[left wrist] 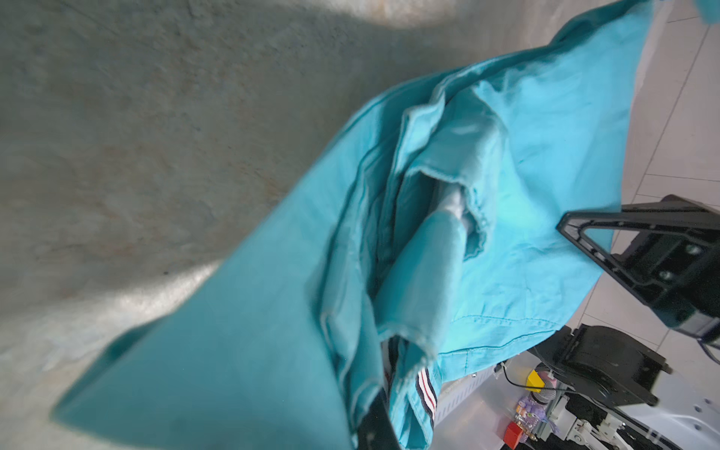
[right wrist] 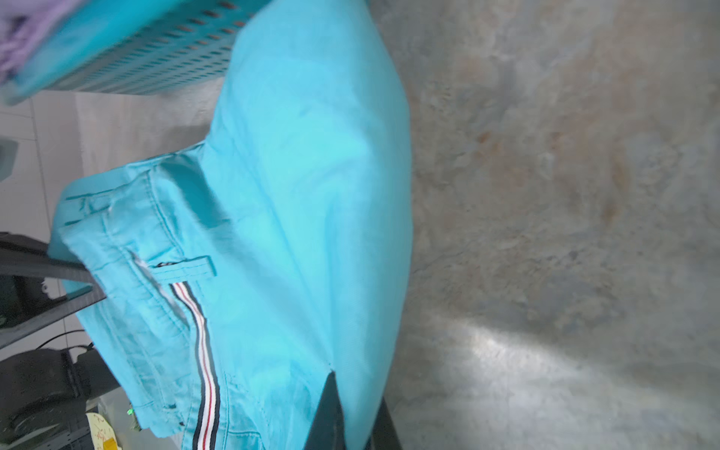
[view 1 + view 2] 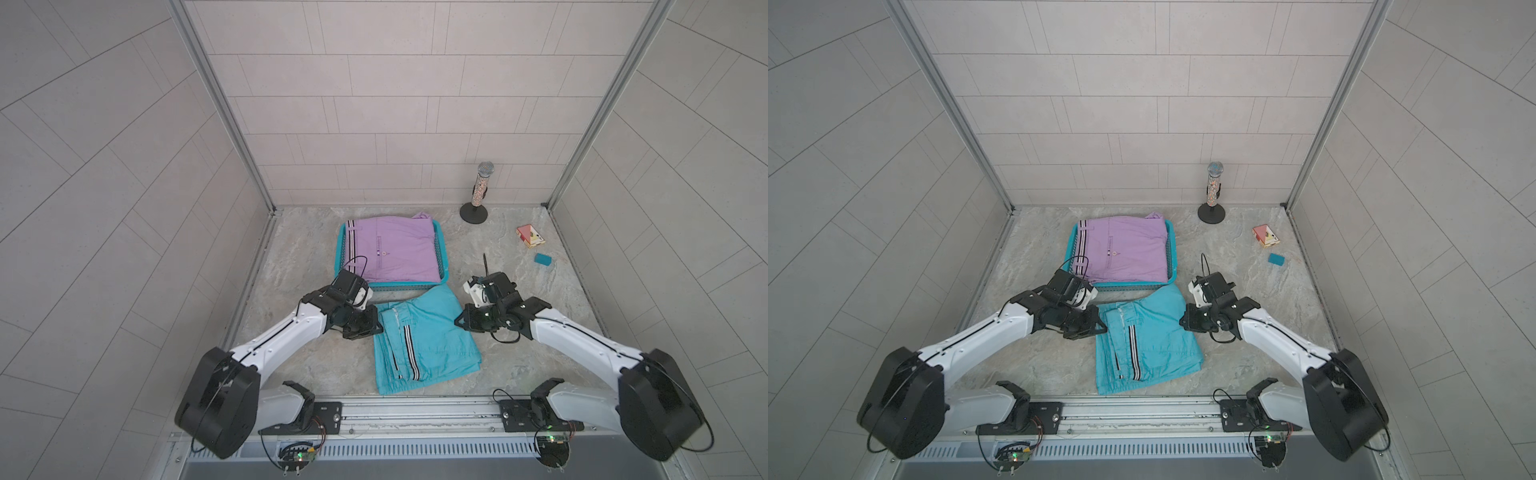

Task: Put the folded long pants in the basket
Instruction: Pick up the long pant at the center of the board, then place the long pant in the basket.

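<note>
I need to lift the turquoise cloth over the basket's rim with my left gripper next, then lower it and release it, because the striped side of the lilac pants is outward of it behind the basket's rim.
The turquoise folded long pants with a striped band lie just in front of the basket. My left gripper is shut on their left edge, and the left wrist view shows bunched cloth in the gripper. On the right edge my right gripper is shut too. Cloth runs between its fingers in the right wrist view. Lilac folded pants fill the turquoise mesh basket.
At the back right stands a glittery microphone on a black stand. A red and white small box and a small teal block lie to the right. A metal rail runs along the table's front edge.
</note>
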You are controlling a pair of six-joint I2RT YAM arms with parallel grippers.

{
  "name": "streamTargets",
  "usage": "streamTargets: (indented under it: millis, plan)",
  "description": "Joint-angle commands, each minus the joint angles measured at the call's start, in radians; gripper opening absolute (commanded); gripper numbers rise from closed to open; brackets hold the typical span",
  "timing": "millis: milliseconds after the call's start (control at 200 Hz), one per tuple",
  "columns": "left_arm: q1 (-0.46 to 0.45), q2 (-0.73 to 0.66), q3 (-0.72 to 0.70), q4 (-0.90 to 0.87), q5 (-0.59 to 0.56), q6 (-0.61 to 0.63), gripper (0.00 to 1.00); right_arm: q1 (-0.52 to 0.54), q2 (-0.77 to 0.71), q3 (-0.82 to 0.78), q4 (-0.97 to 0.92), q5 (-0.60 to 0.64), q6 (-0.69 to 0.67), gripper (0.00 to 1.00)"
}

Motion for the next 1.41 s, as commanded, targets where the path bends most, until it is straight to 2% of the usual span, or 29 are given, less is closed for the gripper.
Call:
streamTargets:
  millis: [0,210,365,495,620,750,916,1041,1196,1401]
  plan:
    - [0.003,-0.087,0.049,-0.087,0.035,-0.026,0.0,0.033,-0.127,0.056,-0.155,0.055,0.025,0.0]
    - [0.025,-0.153,0.229,-0.252,0.078,0.011,0.0,0.046,-0.284,0.203,-0.328,0.067,0.028,0.0]
    - [0.107,-0.078,0.426,-0.358,0.109,0.084,0.0,0.046,-0.257,0.356,-0.323,0.099,0.021,0.0]
    - [0.198,0.074,0.636,-0.437,0.129,0.153,0.0,0.044,-0.122,0.488,-0.245,0.125,0.014,0.0]
    - [0.245,0.268,0.86,-0.534,0.097,0.22,0.0,0.04,0.034,0.59,-0.123,0.15,0.004,0.0]
    - [0.299,0.455,1.073,-0.604,0.056,0.234,0.0,0.025,0.221,0.729,-0.06,0.165,-0.019,0.0]
    - [0.342,0.67,1.362,-0.7,-0.006,0.248,0.0,-0.009,0.44,0.886,-0.022,0.149,-0.021,0.0]
    - [0.355,0.863,1.602,-0.813,-0.009,0.279,0.0,-0.018,0.546,0.909,0.028,0.143,-0.008,0.0]
    - [0.356,1.003,1.698,-0.851,-0.039,0.281,0.0,-0.029,0.667,0.904,0.074,0.132,-0.006,0.0]
    - [0.355,1.003,1.591,-0.826,-0.074,0.288,0.0,-0.053,0.772,0.89,0.101,0.127,-0.017,0.0]
